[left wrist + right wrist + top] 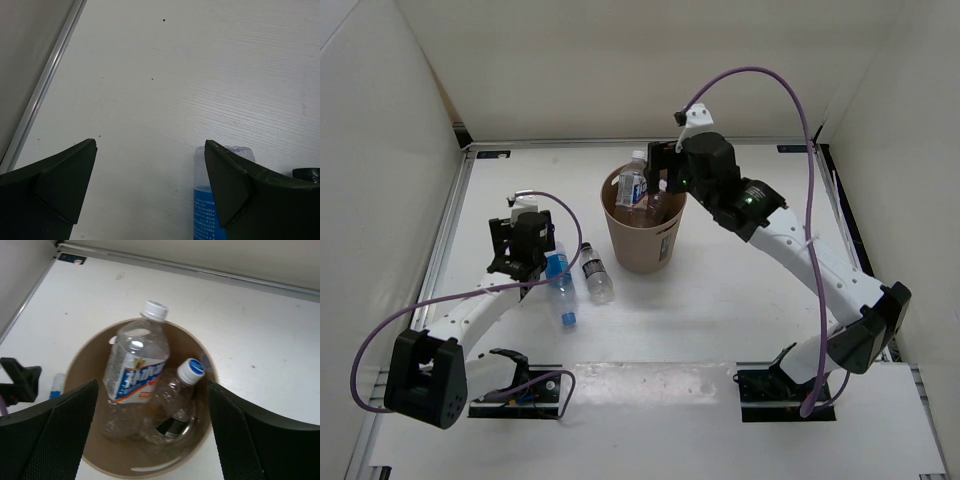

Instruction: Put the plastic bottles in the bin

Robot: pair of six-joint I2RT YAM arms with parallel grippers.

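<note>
The bottle is under one finger, so my left gripper needs to move toward the right in the top view, back and down onto the bottle's blue label [557,265] [206,215].
The tan bin [645,240] stands mid-table. Two clear white-capped bottles lie inside it, a larger labelled one [134,365] leaning on the wall with its cap above the rim, and a smaller one [175,395]. My right gripper [658,180] hovers open and empty over the bin's mouth [152,390]. A blue-tinted bottle [560,283] and a dark-capped bottle [597,273] lie on the table left of the bin. My left gripper [525,262] is open and empty just left of the blue bottle [207,210], which lies by its right finger [235,185].
White walls enclose the table on the left, back and right, with a metal rail [45,85] along the left edge. The dark bottle's cap [307,173] shows at the right edge of the left wrist view. Purple cables loop off both arms.
</note>
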